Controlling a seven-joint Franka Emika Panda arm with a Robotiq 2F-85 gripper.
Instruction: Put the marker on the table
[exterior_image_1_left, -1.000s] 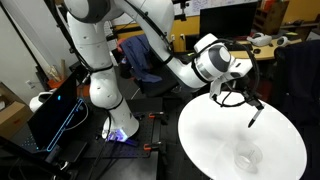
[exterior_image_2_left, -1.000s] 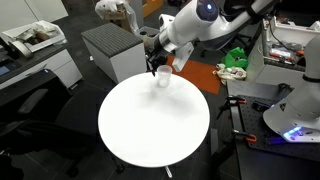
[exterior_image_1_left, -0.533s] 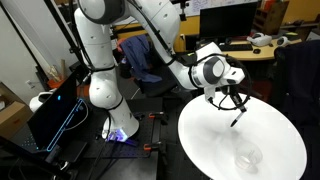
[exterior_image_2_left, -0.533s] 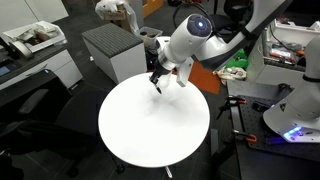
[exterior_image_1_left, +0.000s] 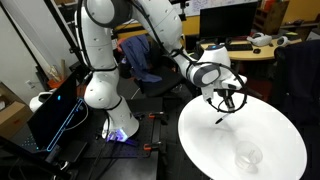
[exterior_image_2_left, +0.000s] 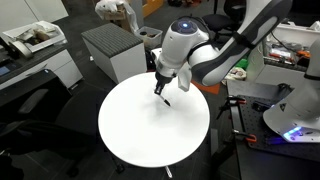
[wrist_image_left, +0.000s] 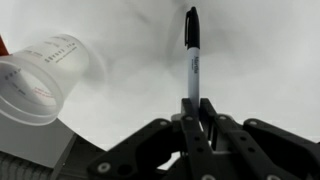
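Note:
The marker should be released next: this spot is clear of the cup, so my gripper will stay low over the bare white table top (exterior_image_1_left: 222, 134) and open its fingers.
My gripper (wrist_image_left: 196, 108) is shut on the marker (wrist_image_left: 192, 58), a thin stick with a grey barrel and a black cap that points away from the jaws toward the white table top (wrist_image_left: 250, 60). In both exterior views the gripper (exterior_image_1_left: 228, 101) (exterior_image_2_left: 159, 83) hangs low over the round white table (exterior_image_1_left: 270, 135) (exterior_image_2_left: 130, 135), and the marker (exterior_image_1_left: 224, 115) (exterior_image_2_left: 163, 96) slants down from it with its tip close to the surface. I cannot tell whether the tip touches the table.
A clear see-through cup (wrist_image_left: 45, 75) (exterior_image_1_left: 246, 157) stands on the table away from the marker. A cluttered wooden desk with a monitor (exterior_image_1_left: 240, 20) lies behind, a grey cabinet (exterior_image_2_left: 110, 50) beside the table, and a laptop (exterior_image_1_left: 55, 115) on the black table beside my base.
The gripper has carried the marker from near the cup across the table and lowered it toward the white top. The cup has stayed in place.

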